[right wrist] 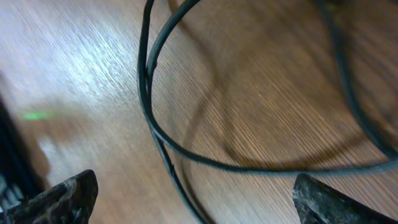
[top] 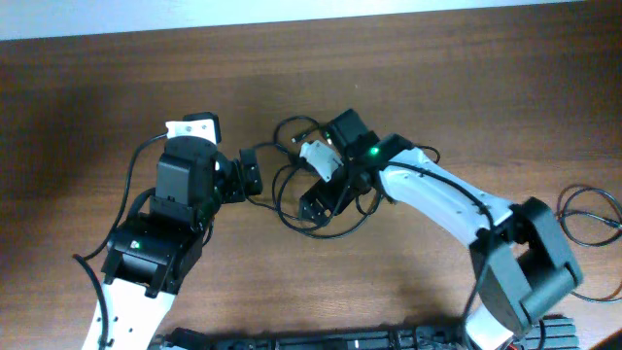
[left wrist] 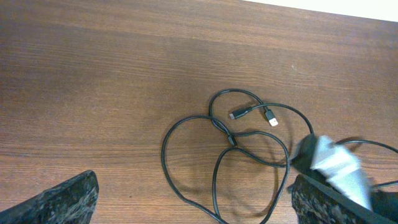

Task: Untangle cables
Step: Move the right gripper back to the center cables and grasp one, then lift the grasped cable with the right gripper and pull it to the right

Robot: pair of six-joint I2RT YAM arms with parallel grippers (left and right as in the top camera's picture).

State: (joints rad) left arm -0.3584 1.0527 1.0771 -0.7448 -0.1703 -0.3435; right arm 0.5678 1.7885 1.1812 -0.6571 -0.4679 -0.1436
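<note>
My right gripper should move down next and close its open fingers on the second black cable, because the crossing parts of the cables are just below the fingers.
The cables (top: 292, 185) lie as thin black loops on the wooden table between my two grippers. In the left wrist view the cables (left wrist: 227, 140) cross at a small knot, and two plug ends (left wrist: 239, 114) rest near the far loop. My left gripper (top: 248, 180) stands open just left of the loops; seen from its own camera, the left gripper (left wrist: 193, 205) has the tangle of loops in view beyond its fingers, untouched. My right gripper (top: 316, 206) hovers open low over the loops. Close under the right gripper (right wrist: 196, 202) a cable (right wrist: 149, 93) curves across the wood, not gripped.
Another black cord (top: 593, 219) loops at the table's right edge beside the right arm's base. Dark equipment (top: 369, 340) lines the front edge. The right arm's white and black wrist (left wrist: 336, 168) shows at the right of the left wrist view.
</note>
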